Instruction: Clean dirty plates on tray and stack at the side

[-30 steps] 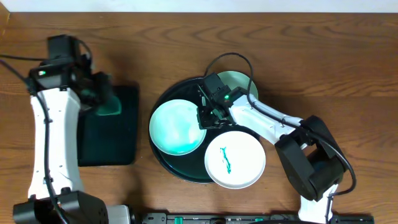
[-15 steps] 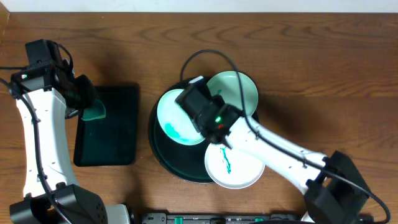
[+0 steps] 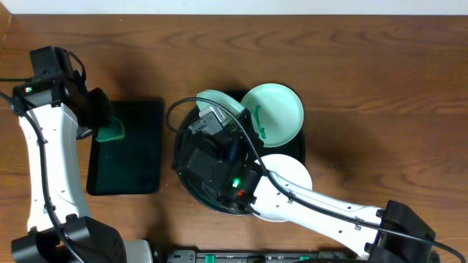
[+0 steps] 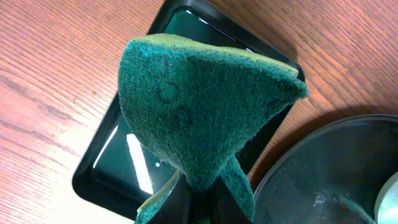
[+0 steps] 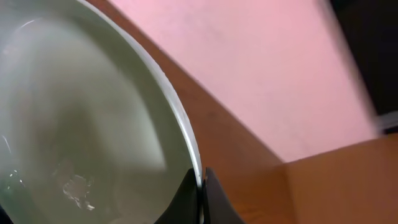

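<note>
I need to carry the plate in my right gripper to the right in the overhead view next, then down onto the bare wood beside the round tray.
My right gripper [image 5: 200, 180] is shut on the rim of a pale green plate [image 5: 93, 112] and holds it lifted and tilted. In the overhead view only the edge of that plate [image 3: 218, 100] shows above my right wrist. A second, pale green plate [image 3: 281, 109] with a teal scribble lies at the far right of the round black tray [image 3: 189, 191]. A third plate [image 3: 292, 172] lies at the tray's near right, partly under my arm. My left gripper [image 4: 199, 199] is shut on a green scouring pad [image 4: 199, 112], held above the small tray at the left [image 3: 108, 128].
A rectangular black tray [image 3: 135, 157] lies left of the round tray; its glossy floor shows in the left wrist view [image 4: 124, 162], and the round tray's rim is beside it [image 4: 323, 168]. Bare wooden table lies to the right and behind. The right arm spans the round tray.
My right arm has lifted the left plate off the round tray and tipped it up. Earlier my left arm drew back to the left with the pad; since then it has stayed still.
</note>
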`<state>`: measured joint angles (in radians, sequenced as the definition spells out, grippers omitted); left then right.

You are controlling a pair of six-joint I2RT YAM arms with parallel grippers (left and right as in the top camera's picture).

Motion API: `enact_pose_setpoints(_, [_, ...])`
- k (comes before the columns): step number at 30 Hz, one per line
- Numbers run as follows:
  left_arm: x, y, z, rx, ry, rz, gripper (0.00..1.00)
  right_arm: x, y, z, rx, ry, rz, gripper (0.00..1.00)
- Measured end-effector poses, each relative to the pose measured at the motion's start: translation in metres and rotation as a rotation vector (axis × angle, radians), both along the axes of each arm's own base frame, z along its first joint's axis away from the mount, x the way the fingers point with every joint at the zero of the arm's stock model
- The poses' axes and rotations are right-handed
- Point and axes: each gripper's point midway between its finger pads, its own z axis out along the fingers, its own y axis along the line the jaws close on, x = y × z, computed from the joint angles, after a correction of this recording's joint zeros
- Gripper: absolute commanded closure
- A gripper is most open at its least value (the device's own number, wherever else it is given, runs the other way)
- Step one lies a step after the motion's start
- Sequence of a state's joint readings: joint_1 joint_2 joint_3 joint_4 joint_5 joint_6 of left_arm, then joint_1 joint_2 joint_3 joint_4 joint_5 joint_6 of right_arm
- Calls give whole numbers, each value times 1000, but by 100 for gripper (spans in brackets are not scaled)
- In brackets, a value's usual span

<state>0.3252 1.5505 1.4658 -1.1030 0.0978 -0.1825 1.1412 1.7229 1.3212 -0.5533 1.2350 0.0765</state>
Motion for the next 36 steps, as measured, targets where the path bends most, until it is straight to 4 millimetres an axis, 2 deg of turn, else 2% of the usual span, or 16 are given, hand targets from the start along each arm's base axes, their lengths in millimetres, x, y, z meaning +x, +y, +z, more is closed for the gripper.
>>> enact_pose_setpoints(5, [0,0,0,0,0,0,92,-1,1,0,-24,4,9,99])
enact_pose_setpoints(8, [0,0,0,0,0,0,93,-1,10,-15,26,86,62,99])
enact_pose_setpoints(14, [0,0,0,0,0,0,93,8,32,-54,267,341,170,99])
enact_pose_setpoints(17, [0,0,0,0,0,0,93,21,26,-67,434,483,179,99])
enact_pose_setpoints(20, [0,0,0,0,0,0,93,36,9,-58,609,569,173,99])
enact_pose_setpoints(23, [0,0,0,0,1,0,93,53,-23,-35,789,600,145,99])
enact_pose_setpoints(24, [-1,0,0,-1,2,0,93,61,-50,-19,873,592,110,99])
enact_pose_setpoints(25, [-1,0,0,-2,5,0,93,65,-68,-10,922,589,87,99])
enact_pose_setpoints(28, [-5,-2,-2,-7,21,0,93,70,-139,10,1033,551,-47,99])
enact_pose_setpoints(31, [-6,-2,-2,-9,27,0,93,62,-197,11,1089,549,-191,99])
enact_pose_setpoints(33, [-7,-3,-2,-11,31,0,93,53,-243,1,1119,557,-324,99])
enact_pose_setpoints(36, [-8,-3,-2,-11,33,0,92,46,-286,-13,1133,558,-447,99])
